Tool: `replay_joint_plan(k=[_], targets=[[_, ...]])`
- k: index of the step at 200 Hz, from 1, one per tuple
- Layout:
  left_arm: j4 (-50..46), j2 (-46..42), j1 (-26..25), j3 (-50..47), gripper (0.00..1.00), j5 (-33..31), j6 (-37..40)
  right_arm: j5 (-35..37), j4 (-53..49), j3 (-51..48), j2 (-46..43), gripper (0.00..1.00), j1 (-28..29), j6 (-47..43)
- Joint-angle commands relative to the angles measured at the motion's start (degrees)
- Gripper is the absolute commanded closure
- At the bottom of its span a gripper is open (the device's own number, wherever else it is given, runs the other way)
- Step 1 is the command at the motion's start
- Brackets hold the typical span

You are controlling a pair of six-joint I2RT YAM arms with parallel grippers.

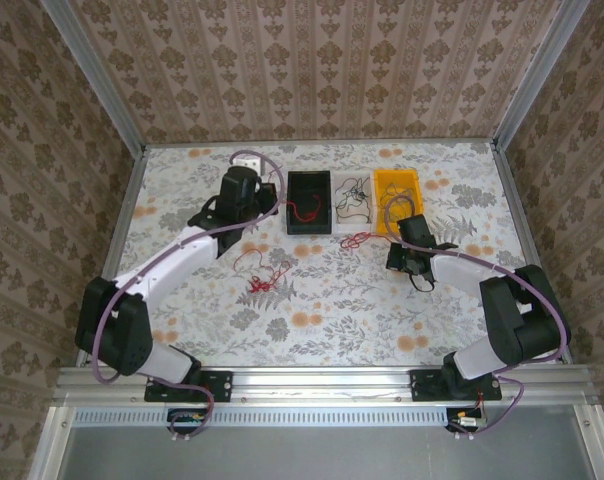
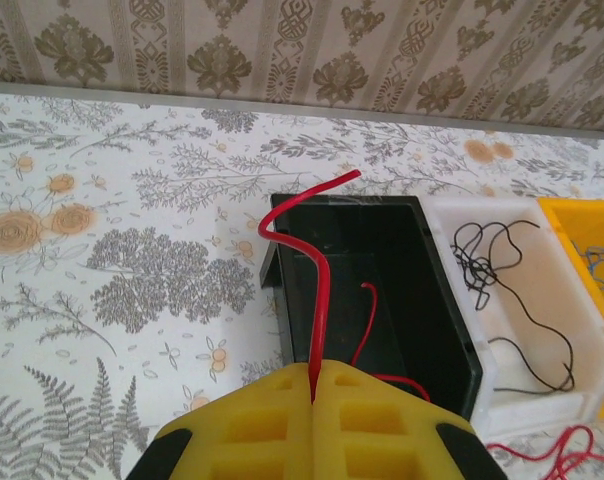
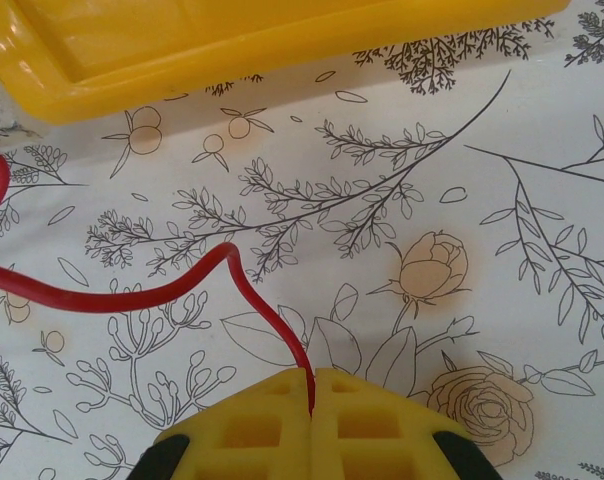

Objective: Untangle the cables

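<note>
The thin cable should go into the black bin, where red cable already rests. The bin is beside and below my left gripper, so it needs to move across and down inside next and let go of the cable.
My left gripper [image 2: 313,385] is shut on a thin red cable [image 2: 322,280] that rises from the pads and curls above the black bin [image 2: 278,250]. More red cable [image 2: 365,315] lies inside that bin. My right gripper [image 3: 311,392] is shut on another red cable [image 3: 172,288], which snakes left across the floral table just in front of the yellow bin [image 3: 232,75]. A loose tangle of red cables [image 1: 263,276] lies mid-table between the arms. A smaller red bundle [image 1: 357,240] sits in front of the bins.
Three bins stand in a row at the back: black [image 1: 309,225], white [image 1: 349,225] holding thin black wires [image 2: 487,255], and yellow [image 1: 398,178]. Metal rails edge the table.
</note>
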Motion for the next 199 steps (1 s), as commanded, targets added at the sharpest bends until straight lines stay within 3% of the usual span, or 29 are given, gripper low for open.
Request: replay_joint_plan(k=[1,52,90,139,199], targets=[[-3.1,4.0,-1.4,5.6,1.00,-3.1,3.2,-0.8,0.7,-0.7,-0.8,1.00,-0.2,0.6],[-15.0,20.1,-6.5,22.3,1.00,-11.1,12.1,-0.7,0.6,-0.9,-1.0,1.00,-0.1,0.7],[-22.7,28.3,-5.7,30.6,1.00,-5.1,10.3,-0.7,0.8,-1.2,-1.4,1.00,-0.1,0.7],[-22.9,34.3,-1.7,34.6,1.00,6.4,5.7,-1.0,0.8,-0.9,-1.1,1.00,-0.1,0.5],[-30.2,43.0,-2.1,45.1,1.00,9.7,7.0,-1.1,0.5,-0.9,-0.9,1.00,-0.2,0.4]])
